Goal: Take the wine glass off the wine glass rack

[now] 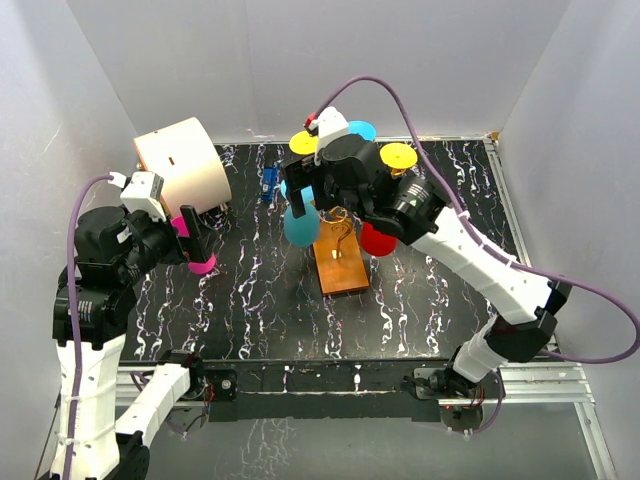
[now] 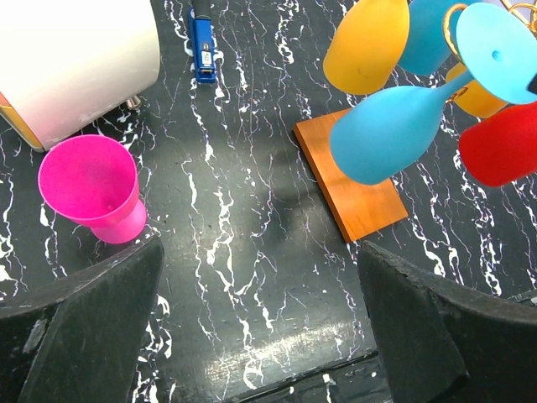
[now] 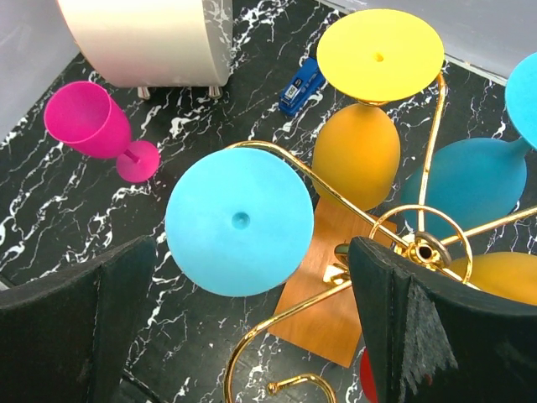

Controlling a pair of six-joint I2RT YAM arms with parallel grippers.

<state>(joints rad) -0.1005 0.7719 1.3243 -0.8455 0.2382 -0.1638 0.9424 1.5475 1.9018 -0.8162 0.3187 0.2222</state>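
The rim of the light blue glass's round foot is below and between my open fingers, so my right gripper should next move down around it and close.
The wine glass rack is a gold wire stand on an orange-brown wooden base, at the table's middle. Several coloured glasses hang from it upside down. A light blue wine glass hangs tilted at the left arm's outer end. In the right wrist view its round foot rests on the gold arm, between my open fingers. My right gripper hovers just above that foot, open and empty. My left gripper is open and empty, beside a pink glass standing on the table.
A white cylinder-shaped appliance stands at the back left, and a blue stapler lies behind the rack. Yellow, teal and red glasses hang close around the light blue one. White walls enclose the table.
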